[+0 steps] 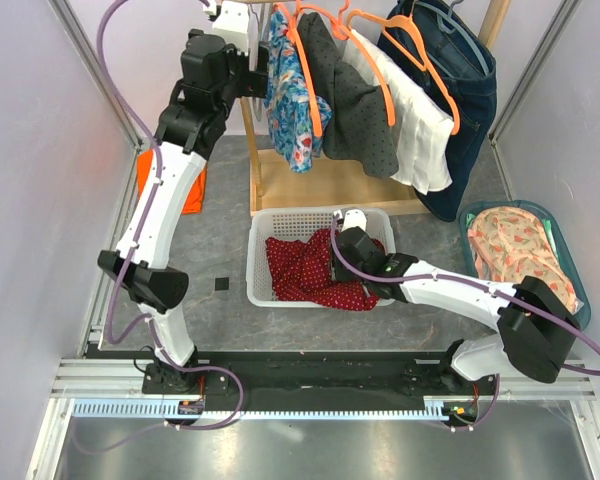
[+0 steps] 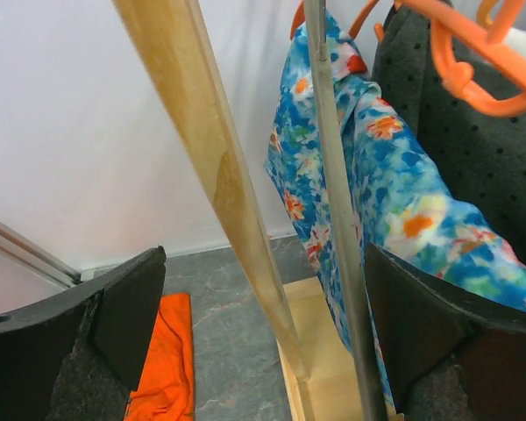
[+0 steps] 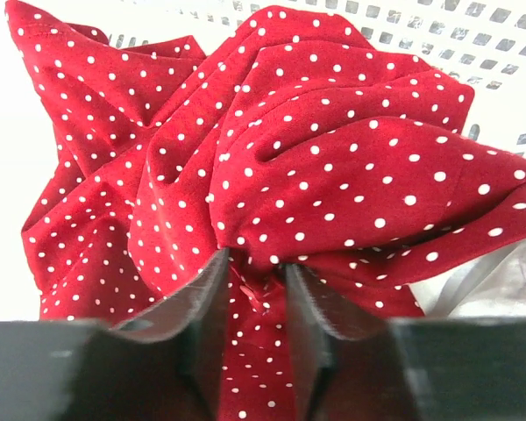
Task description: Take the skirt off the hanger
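Observation:
The floral garment's orange hanger arm is right of my left gripper in the top view, so I will move that way onto it, off the empty grey hanger.
The red white-dotted skirt lies crumpled in the white basket, off any hanger. My right gripper is down on it; in the right wrist view its jaws stand a little apart, open, with a fold of the skirt still between them. My left gripper is up at the clothes rack, wide open; in the left wrist view the gripper has the wooden post and an empty grey hanger between its fingers, gripping nothing. Orange hangers hang on the rail.
On the rack hang a blue floral garment, a grey dotted one, a white one and a denim one. An orange cloth lies left of the rack base. A green bin of floral cloth stands at right.

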You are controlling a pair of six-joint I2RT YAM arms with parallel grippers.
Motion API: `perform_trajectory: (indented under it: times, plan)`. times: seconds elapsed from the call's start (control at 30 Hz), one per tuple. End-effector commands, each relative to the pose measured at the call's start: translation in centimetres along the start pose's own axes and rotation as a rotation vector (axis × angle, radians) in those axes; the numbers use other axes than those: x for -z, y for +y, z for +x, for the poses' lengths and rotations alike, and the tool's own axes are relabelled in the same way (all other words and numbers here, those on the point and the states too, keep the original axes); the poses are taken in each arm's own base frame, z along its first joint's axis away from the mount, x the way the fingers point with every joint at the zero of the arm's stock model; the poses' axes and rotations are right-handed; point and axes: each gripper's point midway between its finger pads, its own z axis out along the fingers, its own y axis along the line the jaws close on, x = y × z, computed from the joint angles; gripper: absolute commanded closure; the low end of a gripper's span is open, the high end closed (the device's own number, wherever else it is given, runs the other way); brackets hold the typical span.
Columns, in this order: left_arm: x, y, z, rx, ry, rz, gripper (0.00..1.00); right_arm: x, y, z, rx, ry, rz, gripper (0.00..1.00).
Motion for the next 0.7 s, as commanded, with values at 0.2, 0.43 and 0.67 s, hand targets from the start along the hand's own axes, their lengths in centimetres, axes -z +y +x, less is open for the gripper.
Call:
perform_trajectory:
  times: [0.2, 0.43, 0.67]
  plan:
    - [12.4, 1.7, -12.9, 0.135, -0.348, 0.061, 0.0, 2.5, 0.3, -5.1, -0.015, -0.117, 0.028, 0.24]
    - [13.6, -5.2, -14.2, 0.059, -0.387, 0.179, 0.0, 6.8, 1.3, -10.4, -0.026, -0.251, -0.026, 0.2]
    - [10.3, -13.0, -12.1, 0.017, -0.342, 0.201, 0.0, 7.8, 0.8, -10.6, -0.031, -0.271, -0.023, 0.2]
